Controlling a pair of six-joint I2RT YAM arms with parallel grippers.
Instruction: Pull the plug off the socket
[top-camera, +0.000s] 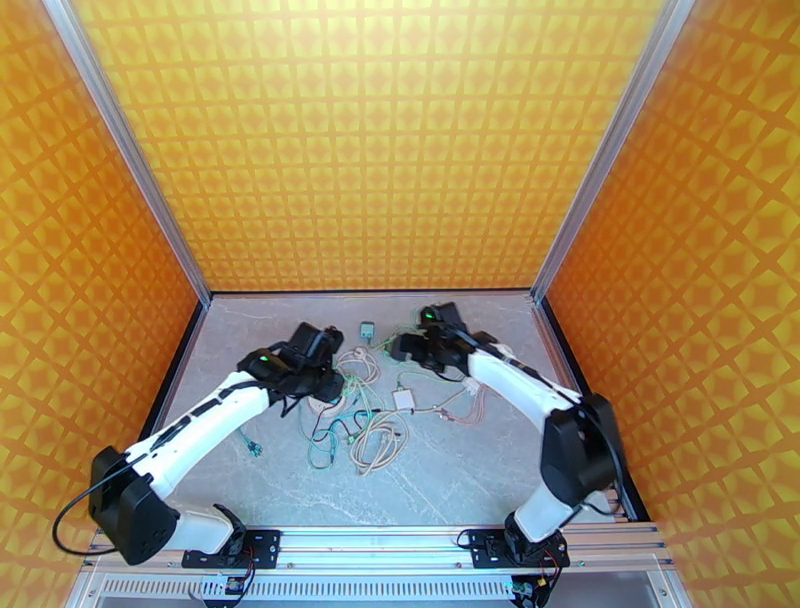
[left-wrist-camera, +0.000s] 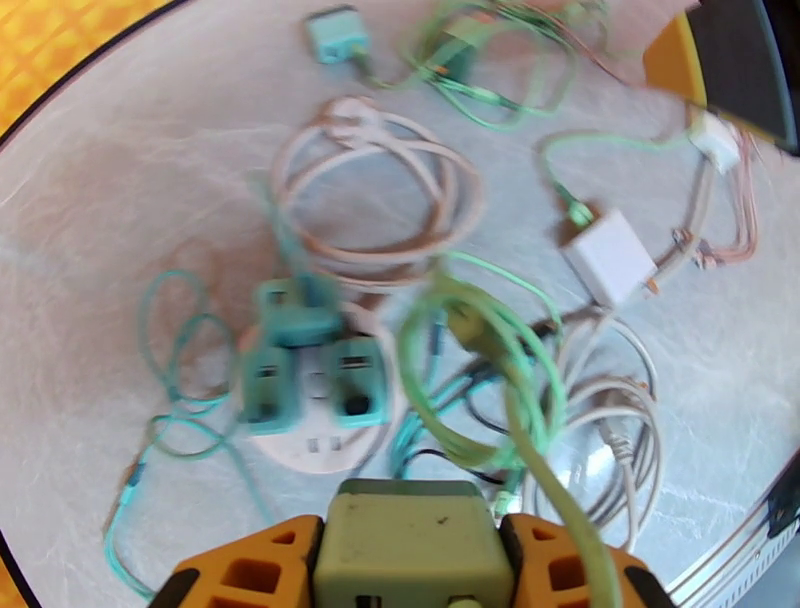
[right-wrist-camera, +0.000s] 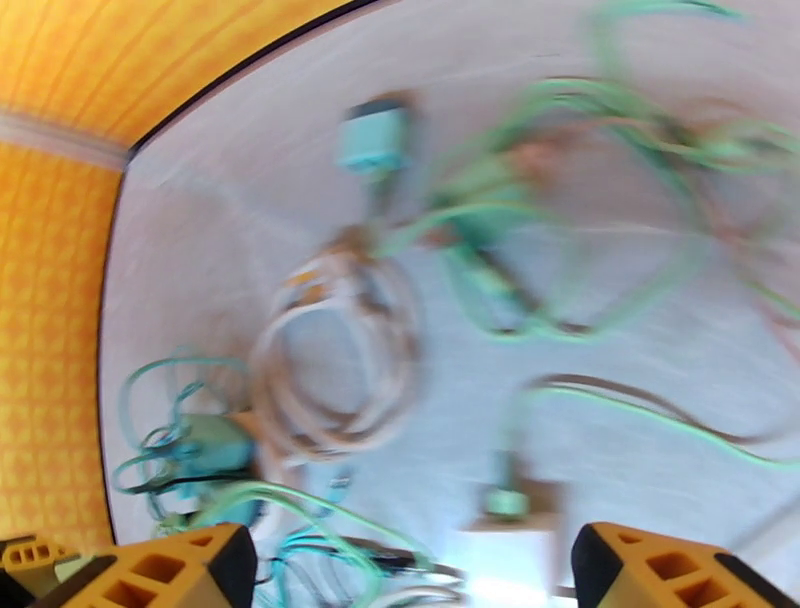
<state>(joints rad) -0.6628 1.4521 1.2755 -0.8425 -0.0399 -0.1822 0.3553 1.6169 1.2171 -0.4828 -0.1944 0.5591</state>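
My left gripper swings back over the cables next, then lowers and releases the plug. The bare tabletop beside the cables lies below my gripper and further back.
My left gripper is shut on an olive-green plug, whose green cable loops away over the table. The plug is held clear of the socket, a round white base lying further out with three teal plugs still in it. From above, the left gripper hangs just over the socket. My right gripper stands wide open with nothing between its orange fingers. In the top view the right gripper is near the back of the cable pile.
Tangled green, teal and cream cables cover the middle of the grey table. A white adapter lies right of the socket, and a loose teal plug lies near the back. A cream coil lies between them. Orange walls enclose three sides.
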